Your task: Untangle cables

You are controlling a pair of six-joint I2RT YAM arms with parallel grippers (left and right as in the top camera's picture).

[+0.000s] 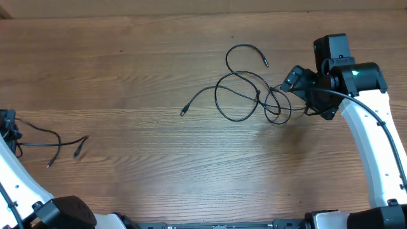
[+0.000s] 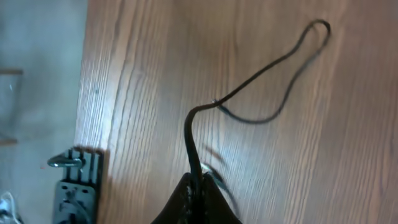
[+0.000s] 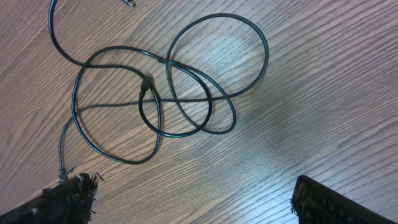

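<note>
The left gripper should next move back and down to the wood [image 2: 134, 190] beside the clamp bracket and let go of the black cable there, because that wood is apart from the tangle.
One thin black cable [image 1: 59, 141] lies apart at the far left, its two plug ends resting on the wood. My left gripper [image 1: 7, 124] is shut on it at the table's left edge. In the left wrist view the cable [image 2: 249, 87] rises from between the closed jaws of the left gripper [image 2: 200, 190] and loops away over the wood. The other cables [image 1: 257, 94] lie tangled in overlapping loops at centre right, with loose ends at the left [image 1: 183, 112] and the top [image 1: 266, 63]. My right gripper [image 1: 289, 81] hovers open just right of them. The tangle [image 3: 165, 61] lies ahead of the right gripper [image 3: 193, 199], nothing between its fingers.
The wooden table's front edge [image 2: 84, 93] shows at the left of the left wrist view, with a metal clamp bracket [image 2: 74, 177] on it and floor beyond it. The white right arm [image 1: 372, 146] arcs over the table's right side.
</note>
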